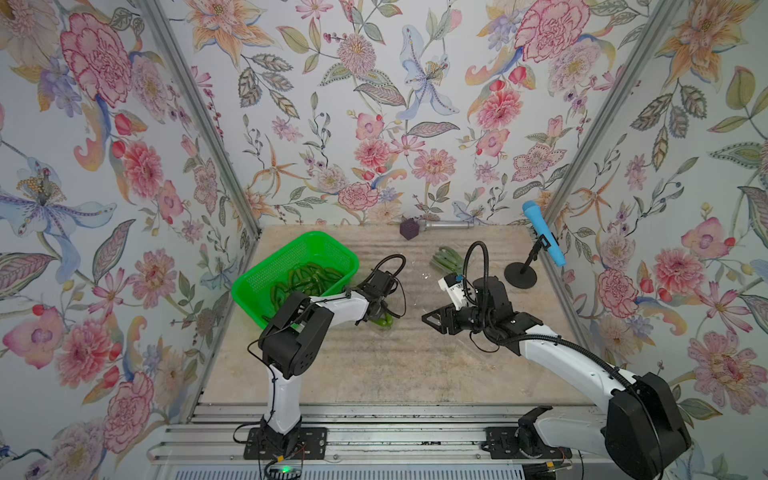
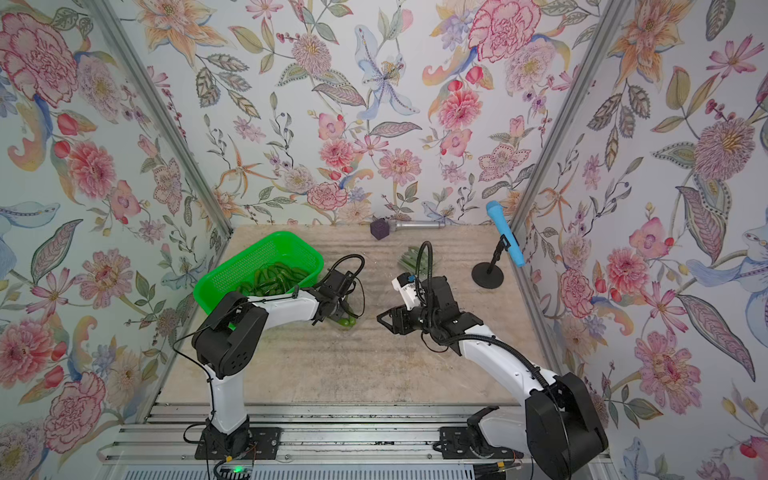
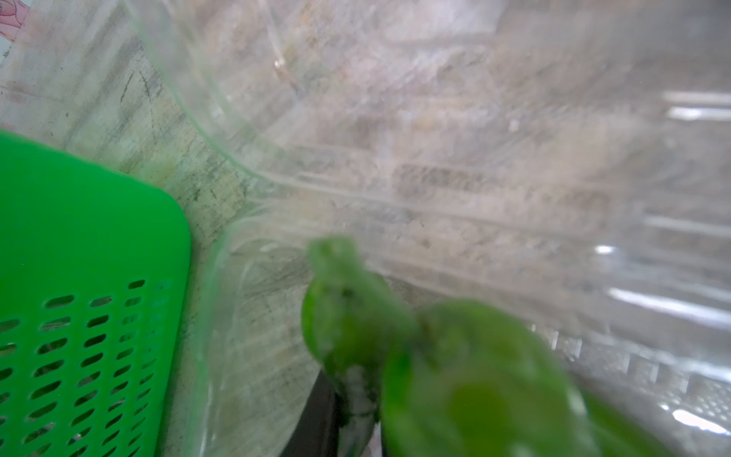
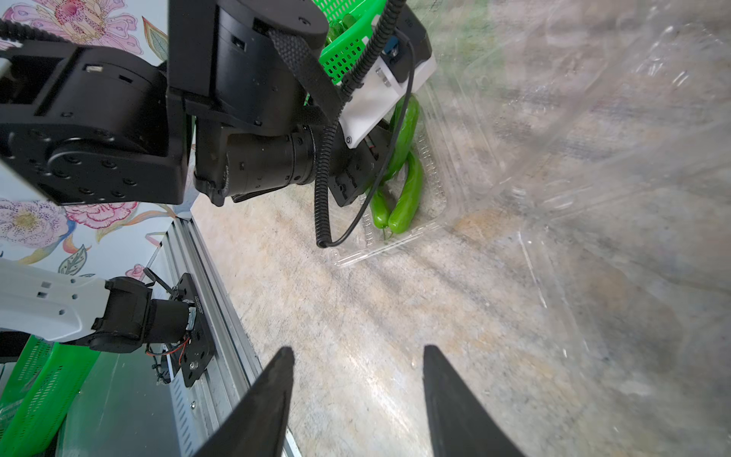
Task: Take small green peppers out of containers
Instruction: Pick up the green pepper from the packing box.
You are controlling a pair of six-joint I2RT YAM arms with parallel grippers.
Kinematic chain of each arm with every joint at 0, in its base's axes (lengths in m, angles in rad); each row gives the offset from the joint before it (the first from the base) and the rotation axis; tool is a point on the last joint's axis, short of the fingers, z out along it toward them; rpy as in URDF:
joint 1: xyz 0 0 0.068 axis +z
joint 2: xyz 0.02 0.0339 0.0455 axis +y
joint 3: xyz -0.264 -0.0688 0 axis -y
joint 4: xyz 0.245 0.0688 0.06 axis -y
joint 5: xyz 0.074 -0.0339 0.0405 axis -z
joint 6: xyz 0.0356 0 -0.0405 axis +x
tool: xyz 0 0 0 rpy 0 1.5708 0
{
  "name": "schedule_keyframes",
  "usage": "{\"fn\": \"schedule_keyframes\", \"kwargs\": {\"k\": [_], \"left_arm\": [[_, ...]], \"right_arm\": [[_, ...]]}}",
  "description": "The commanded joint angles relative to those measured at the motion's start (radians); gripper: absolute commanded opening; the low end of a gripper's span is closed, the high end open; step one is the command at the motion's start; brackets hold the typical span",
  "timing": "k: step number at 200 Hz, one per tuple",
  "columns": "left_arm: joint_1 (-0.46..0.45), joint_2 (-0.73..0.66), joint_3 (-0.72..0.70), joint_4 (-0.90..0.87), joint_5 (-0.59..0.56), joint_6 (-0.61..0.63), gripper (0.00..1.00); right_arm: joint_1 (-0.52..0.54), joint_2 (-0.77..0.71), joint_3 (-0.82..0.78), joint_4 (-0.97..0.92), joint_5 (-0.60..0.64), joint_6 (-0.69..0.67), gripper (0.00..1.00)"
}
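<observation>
The peppers in my left gripper rise over the clear container's rim beside it next, then lower for release, since the pepper pile in the green basket lies beyond that rim.
My left gripper (image 1: 380,312) (image 2: 338,312) reaches down into an open clear container (image 4: 395,247) beside the green basket. It is shut on the small green peppers (image 1: 385,321) (image 4: 411,186) lying inside. In the left wrist view these peppers (image 3: 474,376) fill the jaw area, blurred and close, and one dark finger (image 3: 316,419) shows beside them. My right gripper (image 1: 429,321) (image 4: 358,352) hovers open over bare table, nothing between its fingers. Another container with peppers (image 1: 446,258) (image 2: 412,258) sits further back.
The green perforated basket (image 1: 270,266) (image 2: 232,274) at the left holds several peppers (image 1: 305,278). A blue microphone on a black stand (image 1: 544,237) is at the back right. A silver microphone (image 1: 449,225) lies along the back wall. Clear plastic (image 4: 593,158) lies close to my right gripper.
</observation>
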Motion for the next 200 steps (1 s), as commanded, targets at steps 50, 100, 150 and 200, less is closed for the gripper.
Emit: {"fn": "schedule_keyframes", "kwargs": {"k": [50,100,150,200], "left_arm": [[-0.007,-0.097,-0.041,-0.067,0.002,-0.081,0.01],[-0.007,-0.191,-0.089,-0.081,0.017,-0.105,0.01],[-0.008,-0.265,-0.118,-0.107,0.014,-0.122,0.01],[0.009,-0.370,-0.090,-0.156,0.009,-0.119,0.03]], "right_arm": [[0.006,0.000,0.024,-0.013,0.005,-0.013,0.55],[0.007,0.011,0.024,-0.007,0.005,-0.014,0.55],[0.007,0.016,0.029,0.000,0.003,-0.012,0.55],[0.013,0.030,0.030,0.009,-0.003,-0.007,0.55]]}}
